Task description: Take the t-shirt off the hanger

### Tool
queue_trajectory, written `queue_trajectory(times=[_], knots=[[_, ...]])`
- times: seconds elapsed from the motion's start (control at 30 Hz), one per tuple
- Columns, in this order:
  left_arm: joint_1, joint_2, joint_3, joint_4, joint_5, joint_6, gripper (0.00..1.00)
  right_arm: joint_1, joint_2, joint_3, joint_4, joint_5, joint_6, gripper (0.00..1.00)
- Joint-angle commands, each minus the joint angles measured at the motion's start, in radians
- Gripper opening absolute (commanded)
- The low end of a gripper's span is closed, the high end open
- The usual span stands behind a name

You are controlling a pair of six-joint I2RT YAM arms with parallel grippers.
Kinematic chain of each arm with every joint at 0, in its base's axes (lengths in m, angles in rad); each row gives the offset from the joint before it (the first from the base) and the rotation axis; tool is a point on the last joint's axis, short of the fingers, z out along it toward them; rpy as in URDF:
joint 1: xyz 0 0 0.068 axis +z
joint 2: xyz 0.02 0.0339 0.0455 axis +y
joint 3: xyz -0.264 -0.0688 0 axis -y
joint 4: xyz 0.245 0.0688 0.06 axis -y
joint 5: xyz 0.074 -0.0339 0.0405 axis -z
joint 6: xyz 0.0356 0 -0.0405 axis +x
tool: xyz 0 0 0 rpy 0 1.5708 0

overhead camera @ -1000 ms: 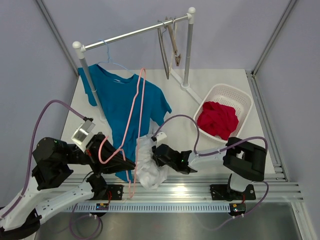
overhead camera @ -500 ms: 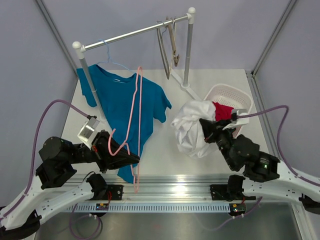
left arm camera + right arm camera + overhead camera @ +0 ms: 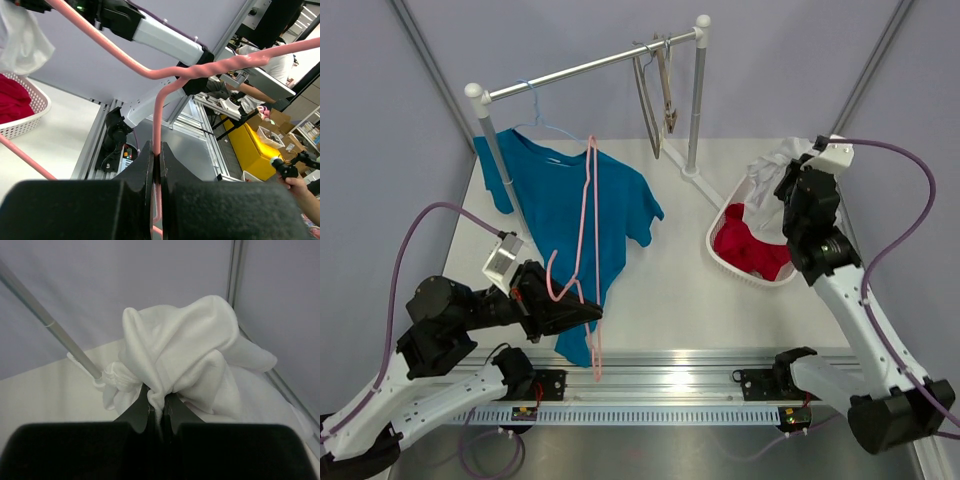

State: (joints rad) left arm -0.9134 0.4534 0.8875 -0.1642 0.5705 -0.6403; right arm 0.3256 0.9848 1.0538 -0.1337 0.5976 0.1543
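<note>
The right gripper should go down into the white basket over the red cloth (image 3: 750, 242) and let go of the bunched white t-shirt (image 3: 772, 165), because the t-shirt still hangs above the basket's rim.
My left gripper (image 3: 588, 318) is shut on a bare pink hanger (image 3: 588, 220) and holds it upright near the table's front left; the wire runs between the fingers in the left wrist view (image 3: 156, 150). My right gripper (image 3: 782, 185) is shut on a bunched white t-shirt (image 3: 772, 165), held above the far rim of the white basket (image 3: 725, 212) at the right. In the right wrist view the white cloth (image 3: 180, 350) is pinched between my fingers.
A blue t-shirt (image 3: 560, 215) hangs on a light blue hanger from the metal rail (image 3: 590, 66) at the back left. Several empty hangers (image 3: 658, 95) hang near the rail's right post. Red cloth (image 3: 750, 250) lies in the basket.
My right arm has swung from the table's front middle up and right, carrying the white t-shirt over the basket. The left gripper has slightly lowered the pink hanger, now free of the shirt.
</note>
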Motion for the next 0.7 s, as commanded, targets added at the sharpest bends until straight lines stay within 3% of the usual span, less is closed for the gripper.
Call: queue_trajectory(times=[0.0,0.07,0.27,0.4,0.43,0.53,0.57,0.67], knots=[[-0.005,-0.005,-0.004,0.060,-0.032,0.001,0.00,-0.141,0.093,-0.017,0.104,-0.258,0.120,0.00],[-0.005,0.002,-0.002,0.061,-0.031,0.001,0.00,-0.177,0.135,-0.060,0.183,-0.341,0.165,0.00],[-0.004,0.007,-0.021,0.072,-0.027,0.002,0.00,-0.238,0.144,-0.190,0.286,-0.351,0.272,0.00],[-0.005,0.014,-0.024,0.088,-0.040,-0.007,0.00,-0.244,0.144,-0.297,0.260,-0.190,0.391,0.00],[-0.005,0.021,-0.013,0.086,-0.050,-0.012,0.00,-0.244,0.141,-0.345,0.267,-0.146,0.413,0.04],[-0.005,0.043,0.008,0.086,-0.083,-0.027,0.00,-0.244,0.149,-0.357,0.217,-0.121,0.426,0.30],[-0.005,0.054,0.017,0.086,-0.104,-0.033,0.00,-0.244,0.144,-0.348,0.194,-0.128,0.426,0.55],[-0.005,0.099,0.076,0.088,-0.150,-0.058,0.00,-0.243,0.082,-0.324,0.099,-0.206,0.409,0.92]])
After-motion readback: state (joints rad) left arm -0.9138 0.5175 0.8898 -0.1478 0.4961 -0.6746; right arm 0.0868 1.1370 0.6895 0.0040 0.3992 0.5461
